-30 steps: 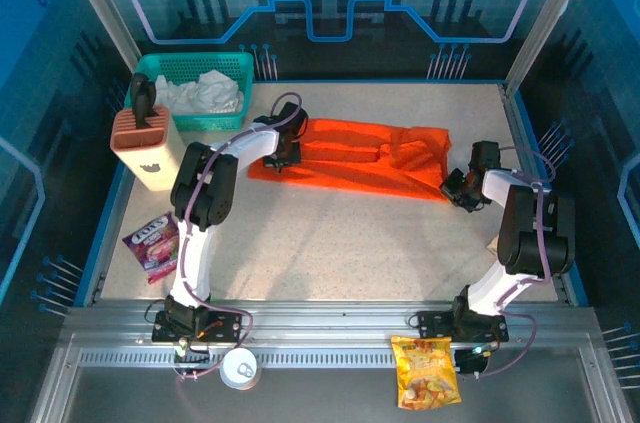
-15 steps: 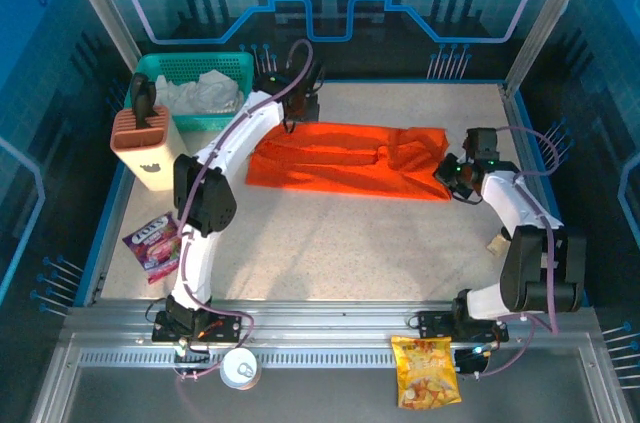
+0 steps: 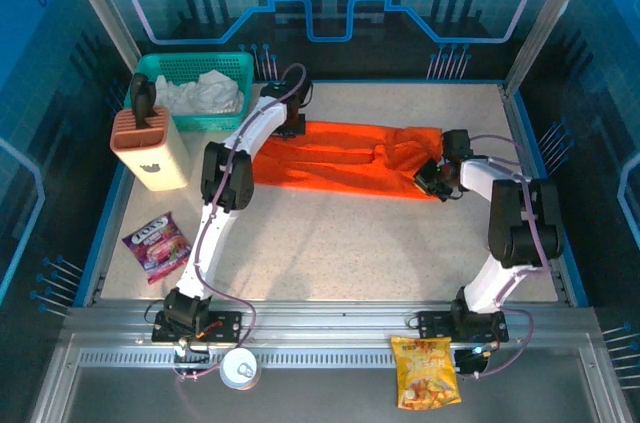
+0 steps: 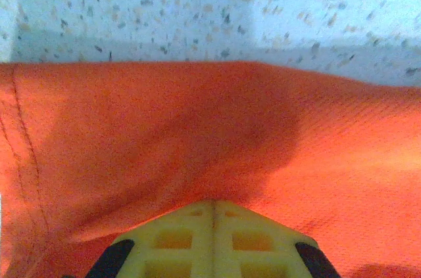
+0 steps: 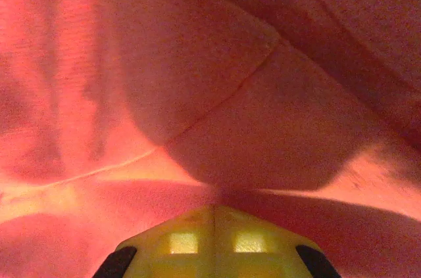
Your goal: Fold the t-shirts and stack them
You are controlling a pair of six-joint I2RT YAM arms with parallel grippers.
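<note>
The left gripper draws its cloth back toward the base over the bare tabletop before the strip point(image 3: 318, 218) next. It then releases the cloth, since the t-shirt point(image 3: 350, 158) lies crosswise.
The orange t-shirt point(image 3: 350, 158) lies as a long folded strip across the back middle of the table. My left gripper point(image 3: 287, 126) is at its back left corner, jaws shut, with cloth bunching into the tips. In the left wrist view the t-shirt point(image 4: 197, 127) drapes right up to the closed left gripper point(image 4: 214, 202), with speckled table beyond. My right gripper point(image 3: 430, 180) is at the strip's front right end. In the right wrist view folds and a seam of the t-shirt point(image 5: 197, 94) converge on the closed right gripper point(image 5: 214, 207).
A teal mesh basket point(image 3: 235, 68) holding white cloth point(image 3: 205, 93) stands at the back left, close to the left gripper. A beige knife block point(image 3: 150, 148) is in front of it. A purple snack packet point(image 3: 155, 241) lies left. An orange-yellow snack bag point(image 3: 425, 371) and a tin point(image 3: 240, 368) rest on the front rail.
The left gripper moved toward the back of the table, then came back to the shirt's back left corner. The right gripper moved left onto the shirt's right end.
</note>
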